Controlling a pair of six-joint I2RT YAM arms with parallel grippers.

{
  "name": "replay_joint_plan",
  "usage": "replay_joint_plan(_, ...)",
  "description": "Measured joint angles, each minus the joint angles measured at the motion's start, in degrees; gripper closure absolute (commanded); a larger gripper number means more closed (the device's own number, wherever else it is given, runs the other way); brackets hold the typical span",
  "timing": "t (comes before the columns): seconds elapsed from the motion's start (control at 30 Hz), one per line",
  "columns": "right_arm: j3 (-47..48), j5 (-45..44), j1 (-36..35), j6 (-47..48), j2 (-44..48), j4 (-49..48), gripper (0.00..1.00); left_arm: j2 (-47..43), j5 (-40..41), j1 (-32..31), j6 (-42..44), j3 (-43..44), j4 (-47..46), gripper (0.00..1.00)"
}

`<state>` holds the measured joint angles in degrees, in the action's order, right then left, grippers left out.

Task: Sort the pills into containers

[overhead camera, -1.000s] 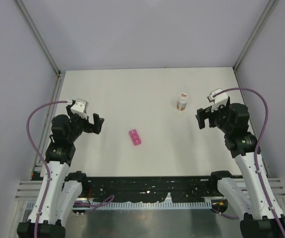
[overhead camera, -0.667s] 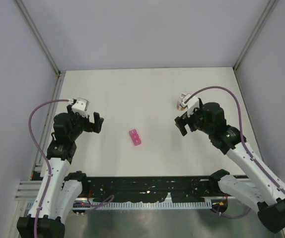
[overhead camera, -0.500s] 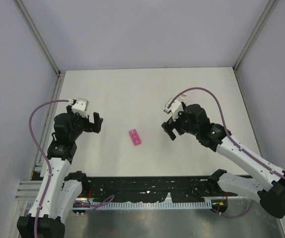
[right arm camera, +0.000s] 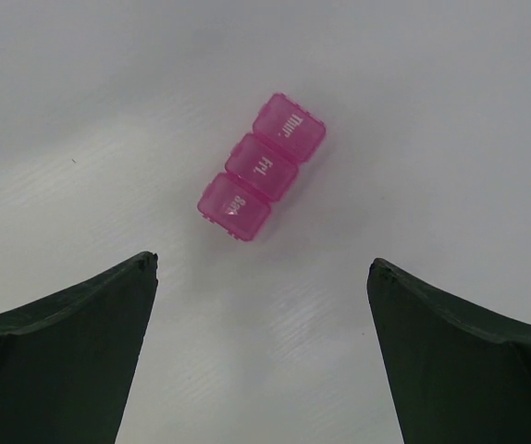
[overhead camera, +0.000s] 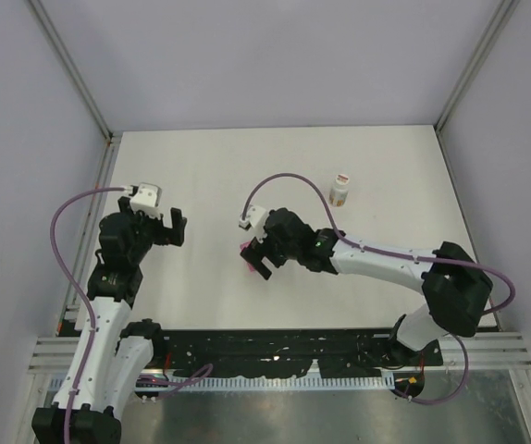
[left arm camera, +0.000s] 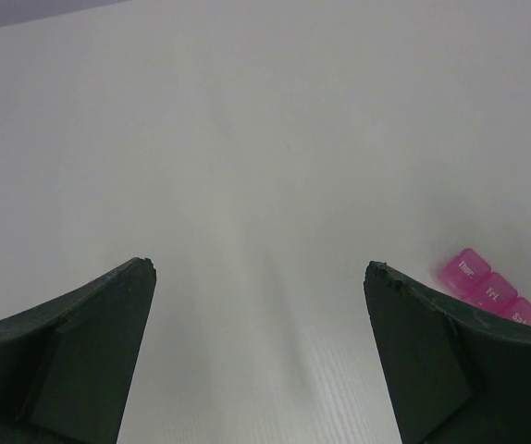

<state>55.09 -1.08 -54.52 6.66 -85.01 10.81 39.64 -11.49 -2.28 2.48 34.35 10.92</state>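
My right gripper needs to go down and turn across the pink pill box's Sat end before it closes, since the pill box lies slanted to the fingers.
The pink pill box (right arm camera: 262, 166) is a strip of three joined compartments with shut lids, lying flat on the white table. My right gripper (right arm camera: 263, 261) is open and empty and hovers just short of it. In the top view the right gripper (overhead camera: 259, 262) covers most of the box (overhead camera: 245, 249). My left gripper (overhead camera: 170, 228) is open and empty at the left. In the left wrist view the box (left arm camera: 490, 289) shows past the right finger of the left gripper (left arm camera: 261, 266). No pills are in view.
A small white bottle (overhead camera: 339, 190) with an orange-red label stands upright at the back right of the table. Grey walls close in the table (overhead camera: 247, 166) on three sides.
My right arm has swung left across the table from the right side, past the bottle, to over the pink pill box. The left arm has hardly moved.
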Motion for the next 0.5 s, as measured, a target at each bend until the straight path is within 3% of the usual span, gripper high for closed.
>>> replay_joint_plan(0.13, 4.42, 0.46, -1.60, -4.24, -6.23, -1.68, 0.00, -0.28, 0.50, 0.00, 0.15, 0.00, 0.00, 0.01)
replay_joint_plan(0.5, 9.25, -0.39, -1.99, -12.85, -17.79, -2.91, 0.13, -0.28, 0.55, 0.02, 0.15, 0.00, 0.00, 0.01)
